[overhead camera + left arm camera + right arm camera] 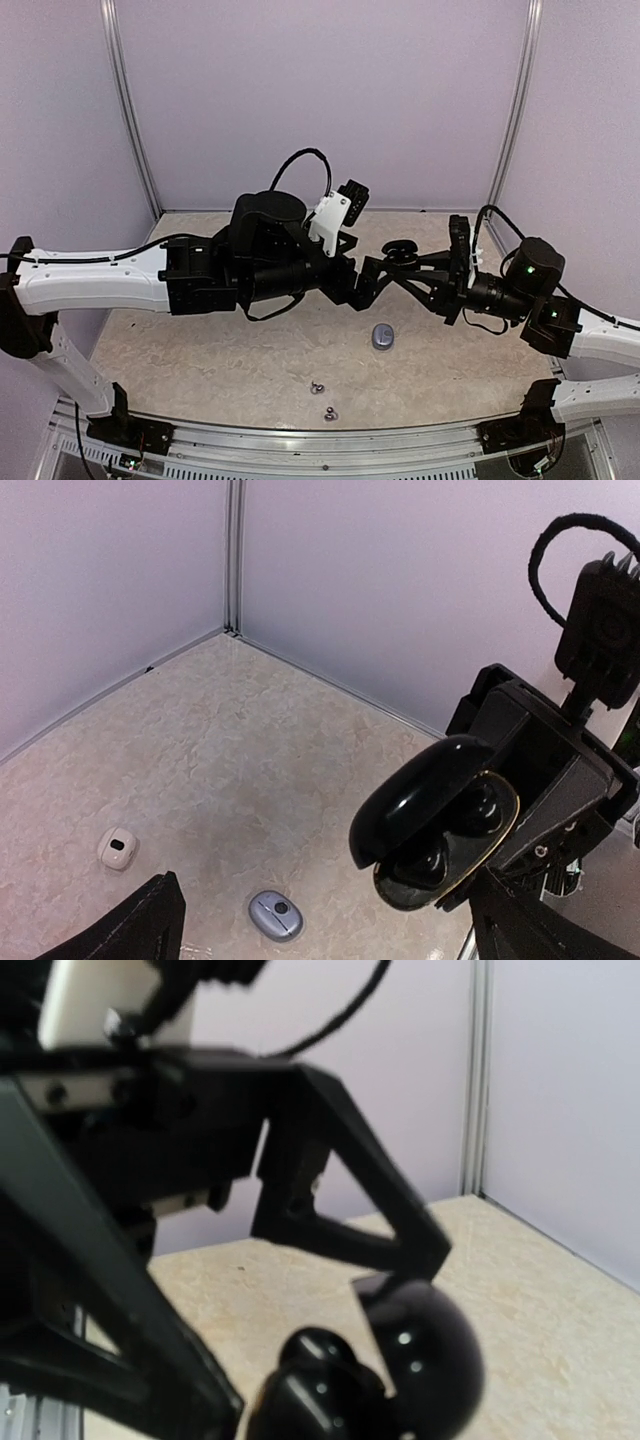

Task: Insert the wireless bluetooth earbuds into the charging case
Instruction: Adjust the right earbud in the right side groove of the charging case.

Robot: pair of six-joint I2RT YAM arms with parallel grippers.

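Observation:
My right gripper holds the black charging case (401, 249) and will next lower it to the left in the top view, onto the table beside the white case, because earbuds already fill the hollows of the black case.
A glossy black charging case (401, 249) hangs open in mid-air above the table centre, held in my shut right gripper (413, 264). In the left wrist view the case (430, 800) has its lid up, and two rounded black earbuds (428, 865) seem to sit in its wells. My left gripper (383, 270) is open and empty, its fingers (150, 920) spread wide. One of its fingers touches the case lid (425, 1360) in the right wrist view. Two tiny silvery-grey earbuds (318, 387) lie loose near the table's front edge.
A closed blue-grey case (382, 337) lies on the table below the grippers, and it also shows in the left wrist view (275, 915). A small white case (118, 847) lies to its left. Lilac walls (320, 100) enclose the back and sides.

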